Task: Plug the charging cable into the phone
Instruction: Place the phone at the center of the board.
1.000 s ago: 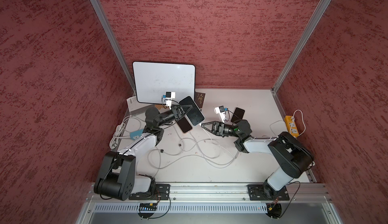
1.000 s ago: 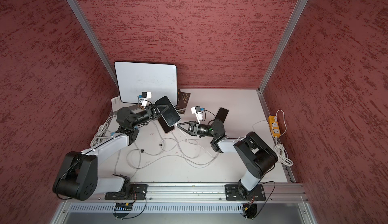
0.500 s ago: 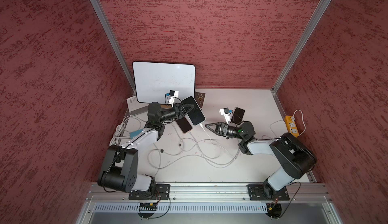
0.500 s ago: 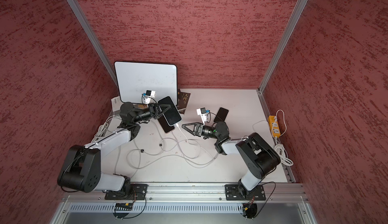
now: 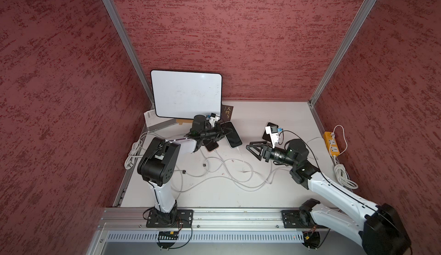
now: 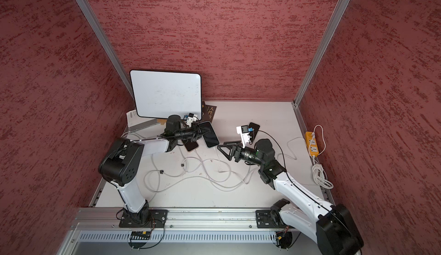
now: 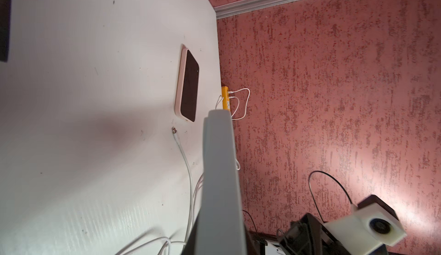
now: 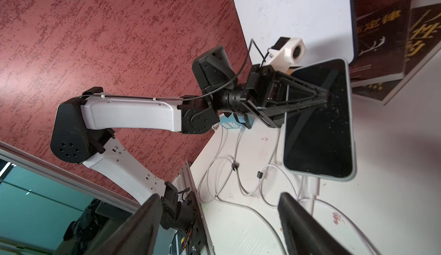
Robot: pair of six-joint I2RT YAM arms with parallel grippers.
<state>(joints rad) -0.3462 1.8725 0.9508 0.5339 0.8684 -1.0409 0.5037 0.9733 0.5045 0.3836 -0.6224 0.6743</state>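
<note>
Next, my left gripper brings the phone down onto the bare tabletop (image 5: 238,149) beside the second phone and releases it, since the cable's plug sits in the phone's bottom edge.
My left gripper (image 5: 228,131) is shut on the phone (image 5: 233,136), a dark-screened handset in a pale case, and holds it tilted above the table in both top views (image 6: 210,134). The right wrist view shows the black fingers (image 8: 310,98) clamped across the phone (image 8: 317,127). The white charging cable (image 8: 313,187) has its plug seated in the phone's bottom edge and trails down to the table (image 5: 243,160). My right gripper (image 5: 251,151) stands open a short way to the right of the plug, holding nothing. Its fingertips (image 8: 286,200) are spread wide apart.
A second phone (image 5: 211,147) lies under my left gripper, and a pink-cased one (image 7: 187,86) lies by my right wrist. Loose white cables (image 5: 226,173) loop over the middle of the table. A whiteboard (image 5: 186,93) and books (image 5: 226,111) stand at the back. A yellow power strip (image 5: 331,144) lies at the right edge.
My right gripper was shut on the plug at the phone's bottom edge; it has opened, let go and drawn back to the right. The plug stays in the phone.
</note>
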